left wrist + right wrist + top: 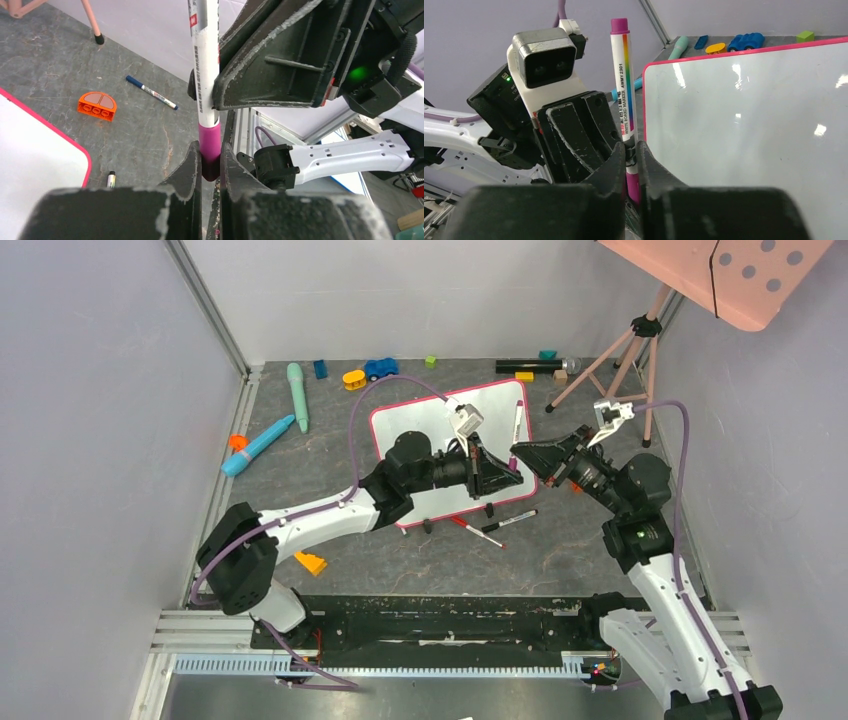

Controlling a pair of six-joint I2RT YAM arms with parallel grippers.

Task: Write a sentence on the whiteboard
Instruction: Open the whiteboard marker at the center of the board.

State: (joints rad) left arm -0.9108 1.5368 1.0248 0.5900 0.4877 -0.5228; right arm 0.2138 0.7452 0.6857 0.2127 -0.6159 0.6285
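Observation:
My left gripper should next move the cap off the white marker's body, back and down to the tabletop beside the loose markers, and release it there, because that spot is clear.
The whiteboard (pixel 425 418) (pixel 749 125) (pixel 30 165) lies flat in mid-table, pink-framed. Its visible surface is blank, and no sentence shows on it. Both grippers hold a white marker (pixel 517 428) (pixel 206 60) (pixel 622 75) with magenta ends over the board's right edge. My left gripper (pixel 508 472) (pixel 211 155) is shut on the marker's magenta cap (pixel 209 142). My right gripper (pixel 519 453) (pixel 631 152) is shut on the white barrel just past the cap. The two grippers face each other, fingertips nearly touching.
Two loose markers (pixel 508 521) (pixel 478 532) lie just below the board. An orange brick (pixel 97 105), a blue pen (pixel 151 92) and an orange wedge (pixel 310 563) rest on the table. Toys line the back wall (pixel 380 368). A pink tripod (pixel 620 360) stands at the right rear.

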